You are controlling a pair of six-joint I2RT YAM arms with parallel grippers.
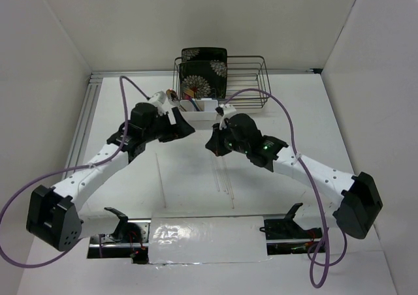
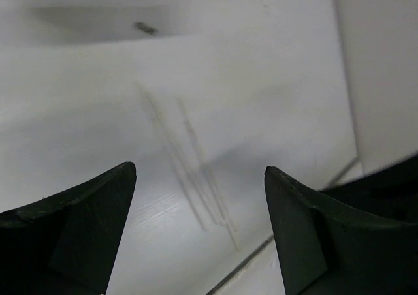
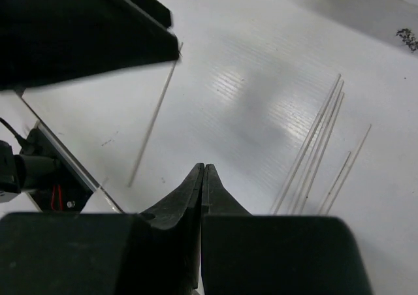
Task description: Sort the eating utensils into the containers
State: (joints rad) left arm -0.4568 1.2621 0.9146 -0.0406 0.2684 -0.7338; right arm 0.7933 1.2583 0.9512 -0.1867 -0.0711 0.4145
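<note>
One chopstick lies apart from the others, so the robot's open left gripper next needs to move back from the caddy (image 1: pixel 204 114) and down over the middle of the lone chopstick (image 1: pixel 160 180).
Several thin pale chopsticks (image 1: pixel 223 179) lie loose on the white table, seen blurred in the left wrist view (image 2: pixel 196 177) and as a fan of sticks in the right wrist view (image 3: pixel 315 145). One more chopstick (image 1: pixel 159 171) lies apart to the left (image 3: pixel 153 122). The white caddy (image 1: pixel 204 114) stands in front of the wire rack with a few utensil handles (image 1: pixel 191 102) in it. My left gripper (image 1: pixel 188 130) hovers open and empty just before the caddy (image 2: pixel 199 170). My right gripper (image 1: pixel 213 145) is shut on nothing, above the table beside the chopsticks (image 3: pixel 203 168).
A dark wire dish rack (image 1: pixel 251 79) at the back holds black floral plates (image 1: pixel 204 73). The white enclosure walls close in on both sides. The left arm (image 3: pixel 78 27) hangs close over the right gripper's view. A taped strip (image 1: pixel 206 233) runs along the near table edge.
</note>
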